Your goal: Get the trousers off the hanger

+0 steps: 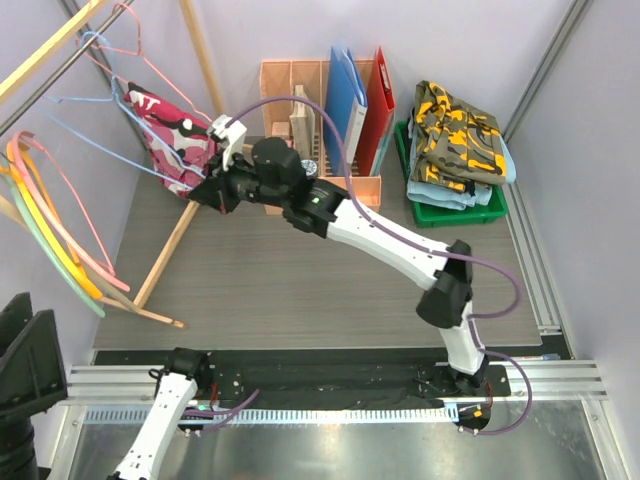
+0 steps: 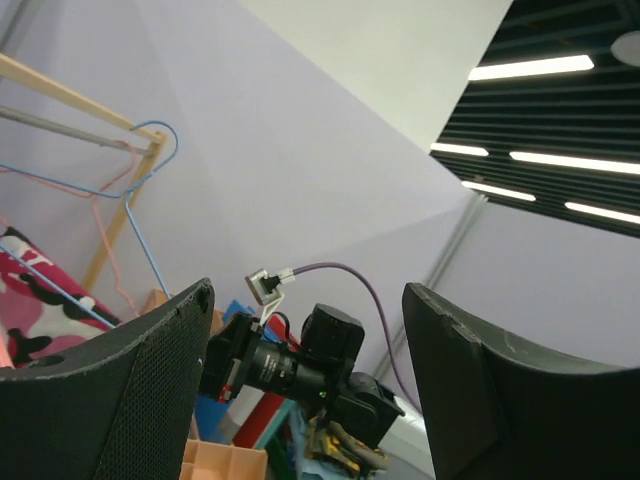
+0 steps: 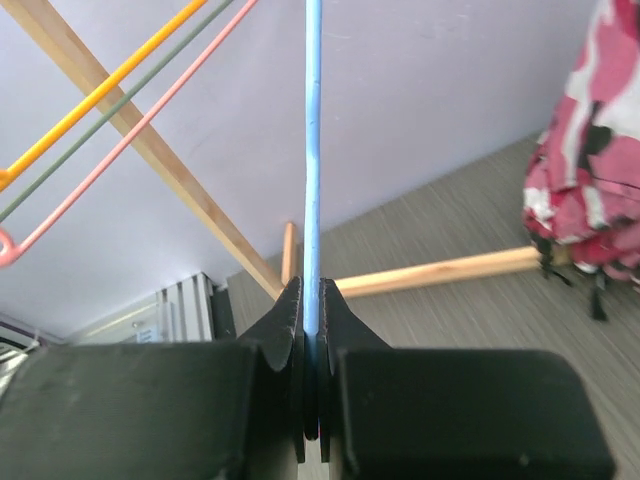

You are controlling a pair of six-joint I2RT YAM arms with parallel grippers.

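Note:
My right gripper has the rack leg (image 3: 440, 273) slanting behind it, to its left in the top view. It will pull the hanger's wire over the leg, clear of the trousers, and let go.
Pink camouflage trousers (image 1: 170, 135) hang on a thin pink wire hanger (image 1: 105, 148) at the back left, on the wooden rack. My right gripper (image 1: 203, 190) reaches to a blue hanger's lower end beside the trousers. In the right wrist view it (image 3: 311, 300) is shut on the blue wire (image 3: 312, 150), with the trousers (image 3: 590, 200) at the right. My left gripper (image 1: 30, 350) is raised at the near left, open and empty (image 2: 308, 290). It looks up at the right wrist, the blue hanger (image 2: 140, 170) and the trousers (image 2: 30, 300).
Yellow-olive camouflage trousers (image 1: 455, 130) lie folded on light blue ones (image 1: 475, 195) in a green tray (image 1: 450, 212) at the back right. A wooden file rack (image 1: 290, 90) holds blue and red folders. Bare pink, orange and green hangers (image 1: 50, 220) hang left. A rack leg (image 1: 170, 250) slants across the table.

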